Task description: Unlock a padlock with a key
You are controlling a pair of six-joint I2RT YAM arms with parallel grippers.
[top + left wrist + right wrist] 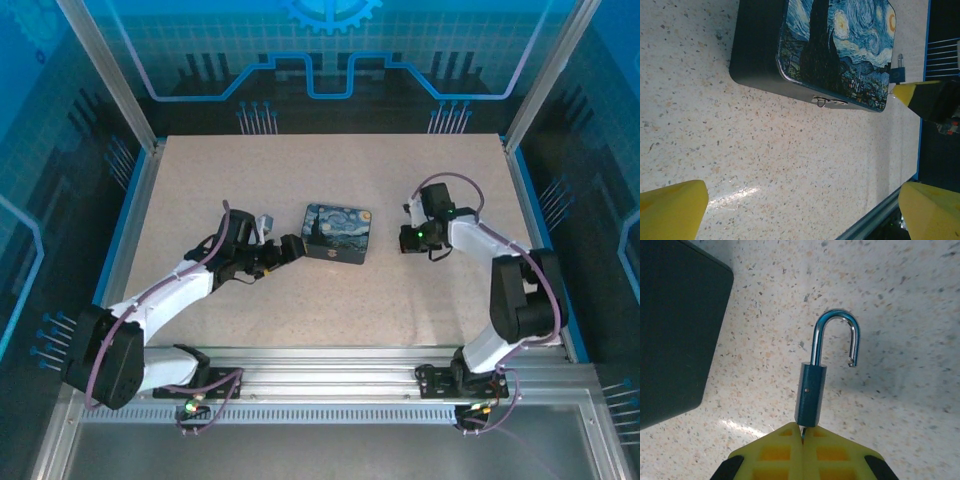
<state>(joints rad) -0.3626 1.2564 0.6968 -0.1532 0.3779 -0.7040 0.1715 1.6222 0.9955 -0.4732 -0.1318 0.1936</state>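
Observation:
I will next move my right gripper straight down to the speckled tabletop and let go of the padlock, because the padlock's shackle is already swung open and its loose end is clear.
The padlock (810, 392) has a dark blue-grey body and a silver shackle that is swung open, its free end clear of the body. A thin sliver of the key (802, 430) shows at the padlock's base, pinched between the yellow fingers of my right gripper (802, 434), which is shut on it. The padlock sticks out from the fingertips just above the table. In the top view the right gripper (408, 239) is right of the tin box. My left gripper (291, 248) stands open with nothing in it, just left of the box; bare table lies between its fingers (675, 207).
The blue-and-yellow painted tin box (340, 232) lies at mid-table between the two grippers; its small metal hasp (830, 101) faces the near side. The box's dark side (675, 335) is close to the left of the padlock. Speckled tabletop (330, 300) lies in front.

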